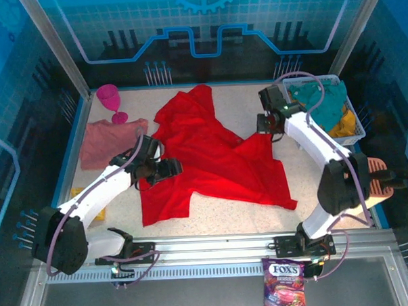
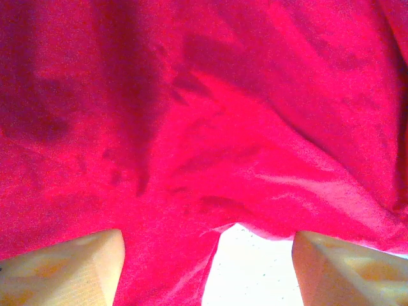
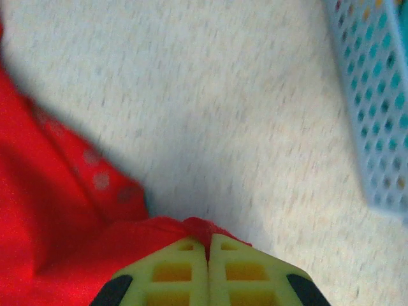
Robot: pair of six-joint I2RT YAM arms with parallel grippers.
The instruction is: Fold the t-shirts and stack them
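Observation:
The shirt is crumpled, so my right gripper will next pull the pinched fold outward onto bare tabletop beside the basket and release it.
The bright red t-shirt lies crumpled and spread across the middle of the table. The salmon-pink t-shirt rests folded at the left edge. My left gripper hovers low over the red shirt's left side. In the left wrist view its fingers stand wide apart and open, with red cloth and a patch of bare table between them. My right gripper is at the shirt's right corner, shut on a pinch of red fabric that pokes out at the tips of the gripper.
A pale blue perforated basket with teal and yellow clothes stands at the back right, its wall close to my right gripper. A magenta goblet stands back left. A small yellow item lies by the left edge.

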